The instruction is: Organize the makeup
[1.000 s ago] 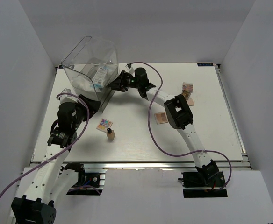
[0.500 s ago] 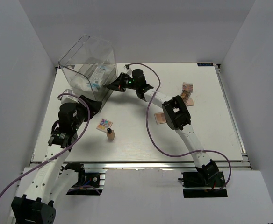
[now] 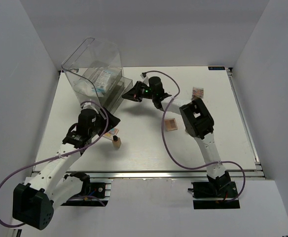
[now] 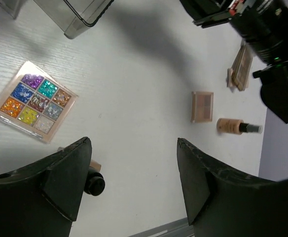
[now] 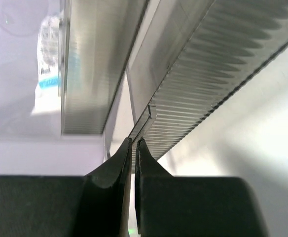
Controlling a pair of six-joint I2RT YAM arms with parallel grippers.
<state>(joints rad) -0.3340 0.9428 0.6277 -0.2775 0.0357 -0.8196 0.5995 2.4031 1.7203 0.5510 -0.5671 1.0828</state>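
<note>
The tan bottle with the dark cap stands outside the open fingers, so the left gripper will draw back, lower over the bottle's upright body (image 3: 117, 143) (image 4: 95, 165) and then close.
My right gripper (image 3: 126, 95) (image 5: 135, 140) is shut on the thin front lip of the clear drawer (image 3: 120, 89) (image 5: 208, 74), which sticks out of the clear drawer box (image 3: 92, 59). Clear packets with white contents (image 3: 102, 78) (image 5: 48, 59) lie inside the box. My left gripper (image 3: 110, 126) (image 4: 133, 143) hangs open above the table with nothing between its fingers. A colourful eyeshadow palette (image 4: 33, 101) lies to its left. A tan dark-capped bottle (image 3: 116, 143) (image 4: 93, 180) stands by its left finger. A tan palette (image 3: 170, 124) (image 4: 202, 106), a standing bottle (image 4: 237, 126) and more palettes (image 3: 198, 92) (image 4: 240, 66) are further right.
The right arm (image 3: 196, 118) (image 4: 267, 34) stretches across the table's middle toward the box. White walls close in the table on three sides. A metal rail (image 3: 149, 174) runs along the near edge.
My right gripper shut on the drawer's front lip and drew the drawer out to the right. My left arm swung away from the box, over the colourful palette and bottle.
</note>
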